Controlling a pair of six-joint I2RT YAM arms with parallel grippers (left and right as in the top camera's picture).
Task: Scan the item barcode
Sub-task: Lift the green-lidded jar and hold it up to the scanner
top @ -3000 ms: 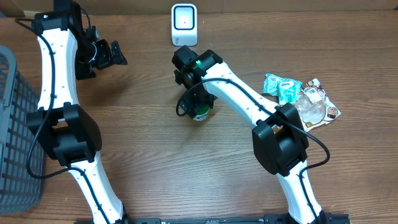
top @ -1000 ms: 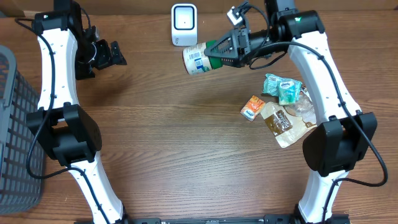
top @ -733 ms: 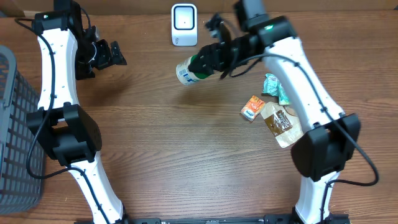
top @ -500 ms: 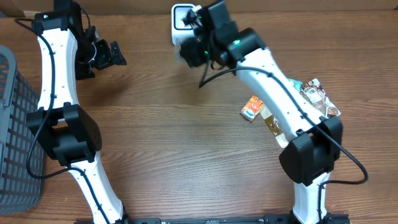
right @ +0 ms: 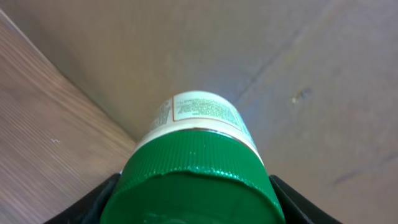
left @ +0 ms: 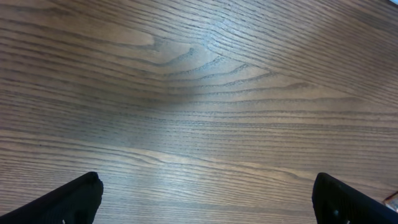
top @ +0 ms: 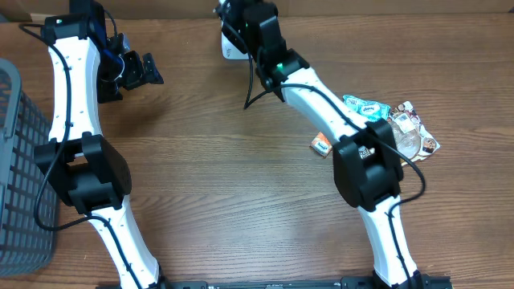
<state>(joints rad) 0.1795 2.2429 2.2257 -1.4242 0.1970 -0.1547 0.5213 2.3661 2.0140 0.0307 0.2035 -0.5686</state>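
The bottle [right: 198,113] swings to the right in the overhead view and down in my right gripper next, for release by the teal tissue packets, where other items lie.
A white bottle [right: 198,113] with a green ribbed cap and a printed label fills the right wrist view. My right gripper [right: 193,208] is shut on the cap, with a black finger [right: 99,200] on each side. In the overhead view the right gripper [top: 239,18] is at the table's far edge, over the white scanner [top: 228,50]. Only a sliver of the scanner shows and the bottle is hidden there. My left gripper [top: 141,71] hangs open at the back left. In its own view the left gripper [left: 211,202] has only bare wood between its fingers.
A grey mesh basket [top: 16,160] stands at the left edge. Teal snack packets [top: 368,108], a clear wrapper [top: 409,138] and a small orange packet [top: 322,146] lie at the right. A brown cardboard wall [right: 292,56] rises behind the table.
My right arm has swung the bottle back, from in front of the scanner to over it at the far edge. The left arm has stayed still.
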